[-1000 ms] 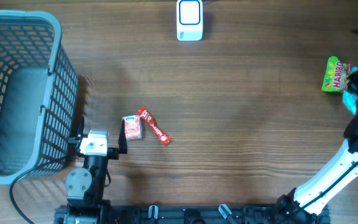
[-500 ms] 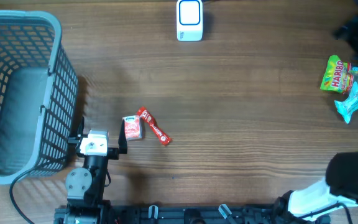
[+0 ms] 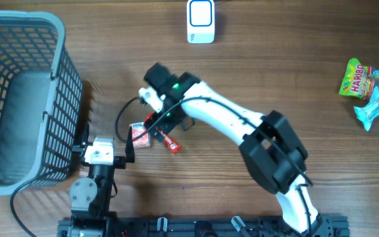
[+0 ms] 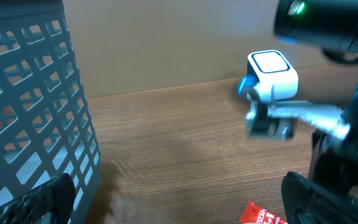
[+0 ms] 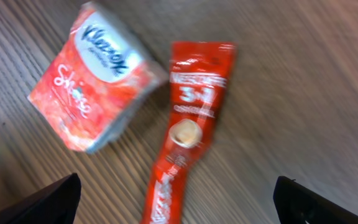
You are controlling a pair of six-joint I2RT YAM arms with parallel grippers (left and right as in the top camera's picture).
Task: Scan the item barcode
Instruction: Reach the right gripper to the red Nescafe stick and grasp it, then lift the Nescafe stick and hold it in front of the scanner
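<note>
I will move my right gripper straight down next, onto the red sachet's middle beside the tissue pack, because that narrow part of the sachet is already between my open fingers.
A red Nescafe sachet [image 5: 188,137] lies flat on the wooden table next to a red and white Kleenex tissue pack [image 5: 92,84]. In the overhead view the sachet [image 3: 170,141] and the pack [image 3: 139,137] sit left of the table's middle. My right gripper [image 3: 152,124] hangs over them, open. In its wrist view the right gripper [image 5: 179,208] straddles the sachet's middle without touching it. The white scanner [image 3: 201,21] stands at the far edge. My left gripper [image 3: 106,138] rests open beside the basket. Its wrist view shows the left gripper [image 4: 176,205] empty, with the sachet's corner [image 4: 260,214] close by.
A grey mesh basket [image 3: 58,99] fills the left side. A green Haribo bag [image 3: 355,78] and a light blue packet [image 3: 374,108] lie at the far right edge. The right arm [image 3: 229,122] stretches across the table's middle.
The right gripper let go of the packets at the far right, opened, and swung across the table to hover over the sachet and tissue pack. The left arm has not moved.
</note>
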